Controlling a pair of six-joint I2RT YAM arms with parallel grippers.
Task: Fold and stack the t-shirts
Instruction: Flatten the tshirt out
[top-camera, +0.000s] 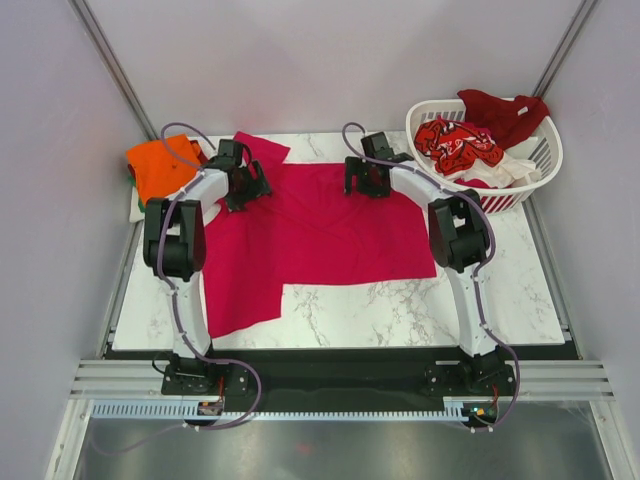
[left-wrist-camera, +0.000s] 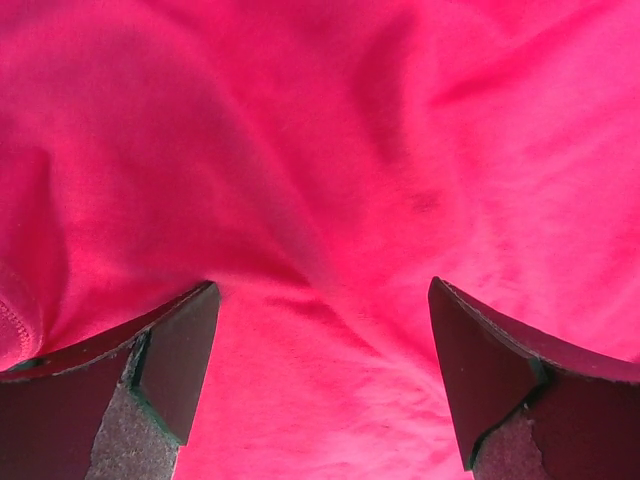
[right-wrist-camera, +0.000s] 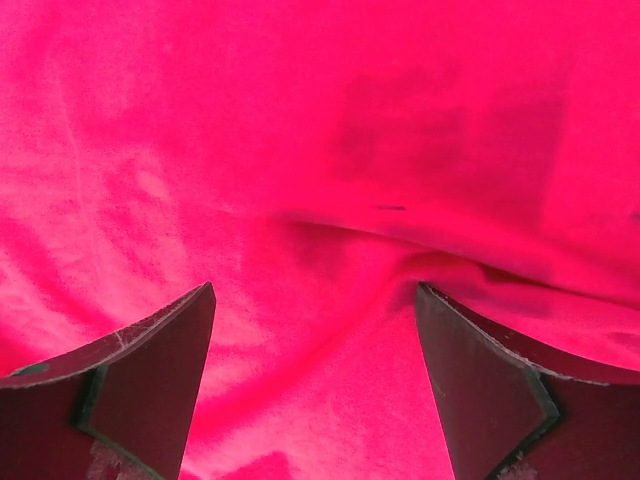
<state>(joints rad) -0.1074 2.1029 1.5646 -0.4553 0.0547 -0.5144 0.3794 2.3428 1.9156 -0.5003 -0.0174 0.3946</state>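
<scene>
The near sleeve's hem (top-camera: 241, 326) sticks out past the body of the shirt, so my left gripper will move its open fingers back next and close them on that hem.
A magenta-red t-shirt (top-camera: 305, 232) lies spread flat on the marble table. My left gripper (top-camera: 243, 187) rests low on its far left part, near a sleeve; its jaws stand wide open, with the cloth (left-wrist-camera: 320, 200) filling the view between them. My right gripper (top-camera: 364, 180) is low over the shirt's far edge, also wide open over wrinkled cloth (right-wrist-camera: 320, 180). An orange t-shirt (top-camera: 160, 165) lies folded at the far left. A dark red shirt (top-camera: 505, 112), a red-patterned one (top-camera: 455, 142) and a white one (top-camera: 512, 168) lie in the basket.
A white slatted plastic basket (top-camera: 545, 165) stands at the far right corner of the table. Something pale shows under the orange shirt. Bare marble (top-camera: 400, 310) shows at the near right. Grey walls enclose the table on both sides.
</scene>
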